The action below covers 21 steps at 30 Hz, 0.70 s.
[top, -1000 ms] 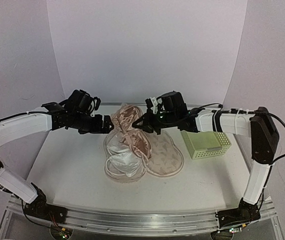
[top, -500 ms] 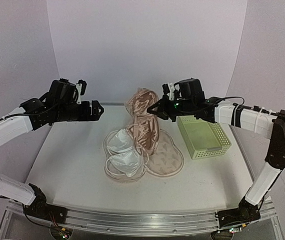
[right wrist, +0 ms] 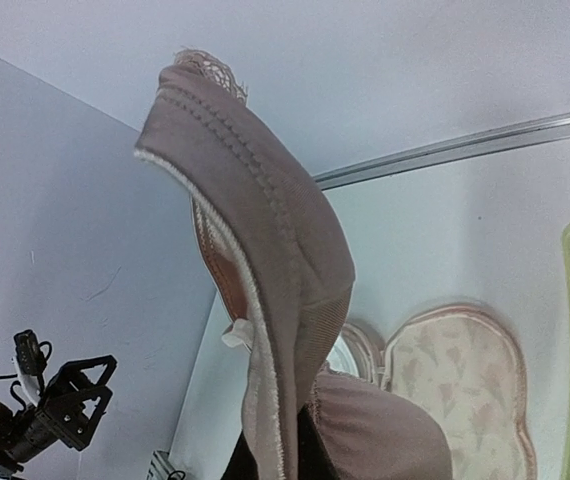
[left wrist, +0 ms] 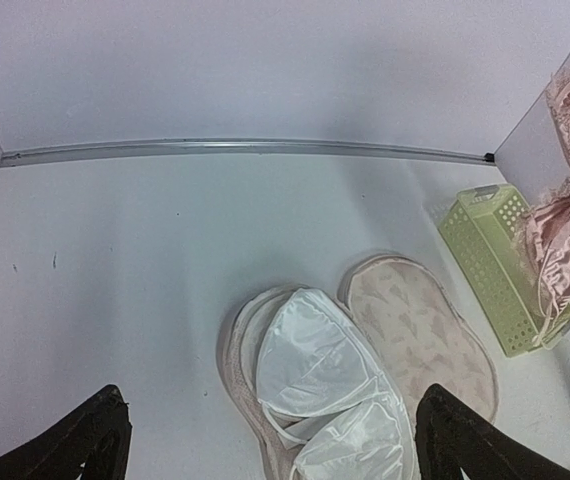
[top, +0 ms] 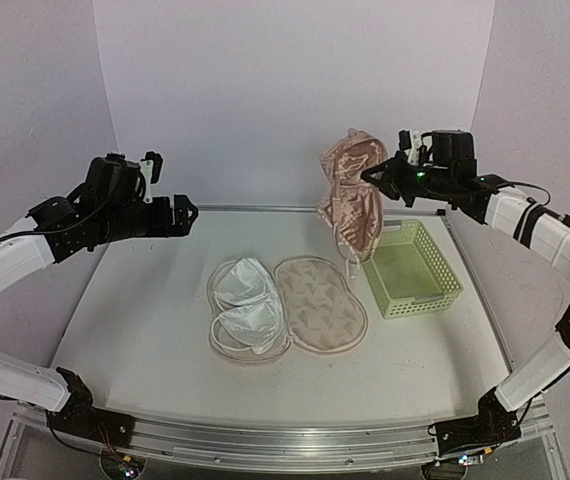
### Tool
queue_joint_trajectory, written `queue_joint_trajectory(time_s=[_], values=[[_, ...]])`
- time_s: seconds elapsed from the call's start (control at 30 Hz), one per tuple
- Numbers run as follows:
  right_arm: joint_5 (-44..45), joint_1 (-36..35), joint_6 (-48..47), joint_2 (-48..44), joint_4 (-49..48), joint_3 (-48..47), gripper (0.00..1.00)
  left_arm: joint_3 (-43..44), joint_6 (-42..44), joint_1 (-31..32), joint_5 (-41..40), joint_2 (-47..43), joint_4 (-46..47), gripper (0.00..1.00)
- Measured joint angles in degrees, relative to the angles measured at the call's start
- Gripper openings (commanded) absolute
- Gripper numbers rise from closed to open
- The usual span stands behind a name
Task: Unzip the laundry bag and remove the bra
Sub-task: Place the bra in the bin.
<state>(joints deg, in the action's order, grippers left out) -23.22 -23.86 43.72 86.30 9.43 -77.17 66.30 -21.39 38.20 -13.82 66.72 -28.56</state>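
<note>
Next, the right gripper goes to the right in the top view and down into the pale-green basket, whose empty inside leaves room to release the bra (right wrist: 265,250).
The laundry bag (top: 321,306) lies unzipped and spread flat mid-table, its printed beige half on the right. White rounded cups with thin straps (top: 245,306) lie in its left half, also seen in the left wrist view (left wrist: 325,372). My right gripper (top: 375,178) is shut on a pink satin bra with lace trim (top: 353,200), which hangs in the air at the back right, by the basket's far-left corner. In the right wrist view the bra (right wrist: 265,250) hides the fingers. My left gripper (top: 187,212) is open and empty, high over the table's left.
A pale-green plastic basket (top: 411,272) stands right of the bag, also in the left wrist view (left wrist: 493,262). A metal rail (left wrist: 245,148) runs along the table's back edge below the white backdrop walls.
My right gripper has lifted the pink bra out of the bag, up and to the right towards the basket. My left gripper has let go and drawn back to the left.
</note>
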Motion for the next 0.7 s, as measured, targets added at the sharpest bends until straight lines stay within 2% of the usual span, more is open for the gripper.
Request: queue_joint_trajectory(time_s=[0.33,0.7], values=[[-2.7,10.2,-4.6,-1.9,4.2,0.0,0.00,0.0,0.4,0.0,0.0,0.0,0.0,0.99],[-6.5,18.2,-8.5,-1.8,6.0,3.5,0.00,0.0,0.4,0.0,-0.4,0.0,0.0,1.00]])
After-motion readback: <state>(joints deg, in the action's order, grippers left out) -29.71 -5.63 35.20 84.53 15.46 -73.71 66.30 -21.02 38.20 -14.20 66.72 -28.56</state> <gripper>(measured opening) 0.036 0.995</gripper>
